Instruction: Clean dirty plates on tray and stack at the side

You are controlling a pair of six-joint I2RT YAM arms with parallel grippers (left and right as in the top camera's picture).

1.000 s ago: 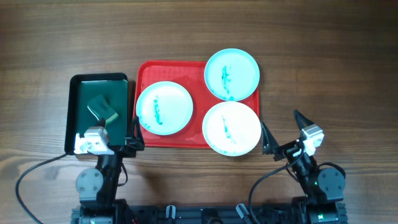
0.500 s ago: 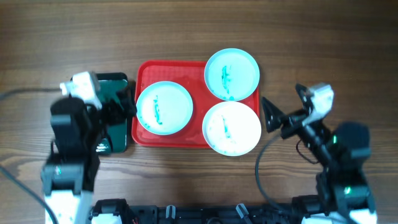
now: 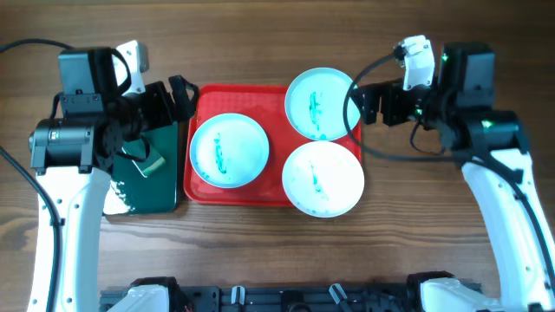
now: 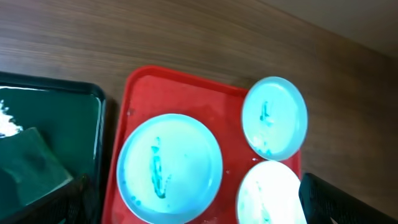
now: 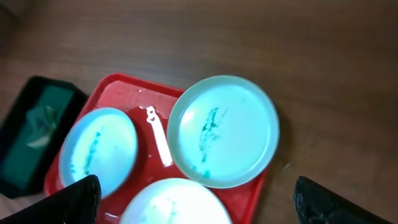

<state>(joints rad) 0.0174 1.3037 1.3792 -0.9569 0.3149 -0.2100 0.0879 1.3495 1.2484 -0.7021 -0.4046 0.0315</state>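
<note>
Next, my left gripper moves off the red tray point(image 3: 201, 185) over the dark green tray, then turns and lowers onto the sponge, because the plates carry teal smears.
Three pale plates with teal smears lie on the red tray point(image 3: 201, 185). One plate point(image 3: 229, 149) is at the tray's left, one point(image 3: 323, 103) overhangs its far right corner, one point(image 3: 323, 178) overhangs its near right corner. They also show in the left wrist view point(image 4: 169, 168) point(image 4: 274, 117) point(image 4: 267, 194) and the right wrist view point(image 5: 98, 151) point(image 5: 222, 130) point(image 5: 175, 204). My left gripper point(image 3: 180, 97) is open and empty above the tray's left edge. My right gripper point(image 3: 368, 104) is open and empty beside the far right plate.
A dark green tray point(image 3: 139, 178) with a black rim lies left of the red tray, with a green sponge point(image 3: 141, 154) on it. It also shows in the left wrist view point(image 4: 56, 118). Bare wooden table surrounds both trays.
Both arms have risen from the table's near edge and swung toward the far side. The left gripper now hangs over the red tray's left edge, the right beside the far right plate.
</note>
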